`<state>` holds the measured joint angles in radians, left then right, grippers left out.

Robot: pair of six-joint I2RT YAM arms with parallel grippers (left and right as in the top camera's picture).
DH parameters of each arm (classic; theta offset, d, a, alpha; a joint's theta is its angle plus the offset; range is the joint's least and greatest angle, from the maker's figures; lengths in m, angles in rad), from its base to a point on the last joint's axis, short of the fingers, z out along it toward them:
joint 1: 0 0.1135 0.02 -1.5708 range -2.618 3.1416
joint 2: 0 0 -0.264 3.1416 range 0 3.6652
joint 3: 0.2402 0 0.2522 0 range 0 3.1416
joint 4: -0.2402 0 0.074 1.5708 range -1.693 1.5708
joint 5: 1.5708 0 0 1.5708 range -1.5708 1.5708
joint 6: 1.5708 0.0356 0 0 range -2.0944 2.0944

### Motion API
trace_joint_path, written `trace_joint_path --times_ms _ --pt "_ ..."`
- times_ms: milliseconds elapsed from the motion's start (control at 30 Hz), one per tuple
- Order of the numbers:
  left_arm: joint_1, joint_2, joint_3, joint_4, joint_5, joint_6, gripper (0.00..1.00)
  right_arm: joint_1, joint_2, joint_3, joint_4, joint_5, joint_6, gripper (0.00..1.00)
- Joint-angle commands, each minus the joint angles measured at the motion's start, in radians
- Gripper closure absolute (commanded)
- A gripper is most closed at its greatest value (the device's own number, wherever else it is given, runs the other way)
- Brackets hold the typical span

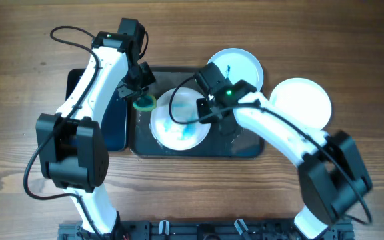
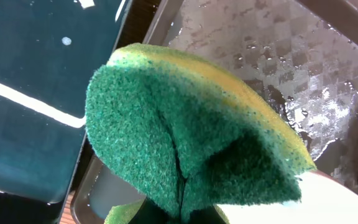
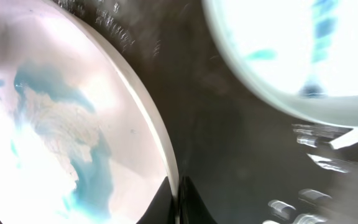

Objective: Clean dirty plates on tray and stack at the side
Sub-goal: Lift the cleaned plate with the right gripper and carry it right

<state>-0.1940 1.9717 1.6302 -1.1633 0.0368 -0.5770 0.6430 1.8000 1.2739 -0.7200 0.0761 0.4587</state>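
My right gripper will rise, carry its plate to the right in the overhead view and lower it onto the third plate (image 1: 301, 105), which lies off the tray.
A plate (image 1: 177, 123) with a wide blue-teal smear is being lifted off the dark tray (image 1: 245, 145). My right gripper (image 1: 203, 107) is shut on its right rim; in the right wrist view the dark fingers (image 3: 194, 208) pinch the white rim of this plate (image 3: 73, 124). My left gripper (image 1: 139, 92) is shut on a folded green and yellow sponge (image 1: 143, 103), which hangs just left of the plate and fills the left wrist view as the sponge (image 2: 185, 137). A second plate (image 1: 240, 65) with a small blue mark overlaps the tray's back right corner. A third, clean-looking plate (image 1: 303, 102) rests on the table to the right.
A smaller glossy black tray (image 1: 115, 123) lies left of the large tray, partly under my left arm. The wet tray floor (image 2: 278, 56) shows water drops. Bare wooden table (image 1: 352, 40) surrounds everything.
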Motion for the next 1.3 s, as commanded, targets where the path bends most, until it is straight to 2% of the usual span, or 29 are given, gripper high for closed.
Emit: trace_joint_path --times_ms 0,333,500,767,867,1000,1133,1267 --pt "0.0 -0.029 0.016 0.003 0.018 0.023 0.96 0.074 -0.087 0.001 -0.038 0.396 -0.013 0.96" --pt "0.0 -0.029 0.016 0.003 0.019 0.023 0.96 0.296 -0.182 0.001 -0.127 0.999 -0.016 0.96" --pt "0.0 -0.029 0.016 0.003 0.019 0.023 0.96 0.394 -0.183 0.001 -0.133 1.16 -0.101 0.96" --pt "0.0 -0.029 0.016 0.004 0.019 0.019 0.96 0.495 -0.184 0.001 -0.131 1.443 -0.124 0.96" --pt "0.0 -0.029 0.016 0.004 0.019 0.019 0.96 0.51 -0.184 0.001 -0.122 1.445 -0.186 0.96" --pt "0.0 -0.029 0.016 0.009 0.019 0.019 0.96 0.517 -0.184 0.0 -0.12 1.413 -0.193 0.96" --pt "0.0 -0.029 0.016 0.007 0.019 0.019 0.96 0.51 -0.184 0.0 -0.148 1.165 -0.183 0.96" --pt "0.0 -0.029 0.016 0.003 0.019 0.019 0.96 0.463 -0.184 0.0 -0.205 0.892 -0.006 0.96"
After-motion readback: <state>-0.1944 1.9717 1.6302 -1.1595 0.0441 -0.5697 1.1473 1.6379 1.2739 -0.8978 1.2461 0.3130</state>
